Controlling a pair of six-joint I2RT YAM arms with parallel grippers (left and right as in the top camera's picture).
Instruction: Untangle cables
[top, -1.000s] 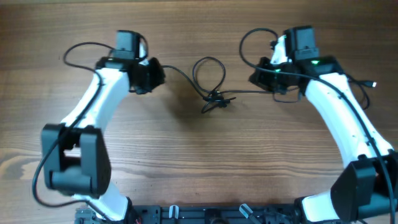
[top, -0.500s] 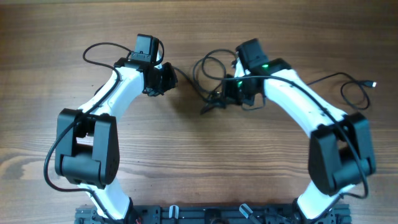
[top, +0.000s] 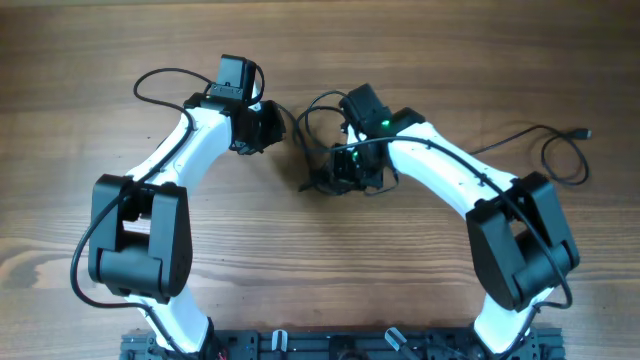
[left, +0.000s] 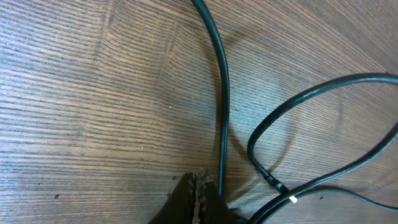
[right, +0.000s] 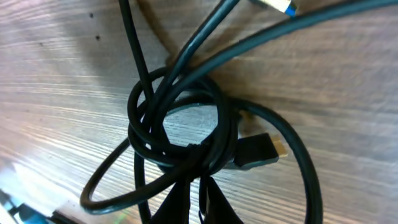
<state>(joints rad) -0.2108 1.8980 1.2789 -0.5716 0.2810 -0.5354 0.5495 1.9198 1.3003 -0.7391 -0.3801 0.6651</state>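
I will move my right gripper gently to the left in the overhead view and back next, and let go of the piece of cable at the knot's near edge (top: 322, 188) (right: 194, 167). The coils are bunched beside the plug.
The cables (top: 318, 184) are thin black cords knotted near the table's middle, with a slack loop (top: 302, 128) running up toward my left gripper (top: 275, 125). In the left wrist view the left gripper (left: 200, 180) is shut, and one cord (left: 222, 93) lies along its right finger. My right gripper (top: 336, 178) sits on the knot. In the right wrist view it (right: 202, 194) is shut on a strand at the knot's (right: 180, 124) lower edge. A black plug with a gold tip (right: 256, 152) sticks out of the knot to the right.
A long tail of cord (top: 545, 150) curls at the right and ends in a small plug (top: 583, 133). Thicker black wires (top: 160, 78) arch over the left arm. The arm bases stand along the near edge (top: 330, 345) of the wooden table.
My right arm has swung left, bringing its gripper to the knot, and the knot has shifted slightly left and nearer. The left arm shifted right at first, then stayed.
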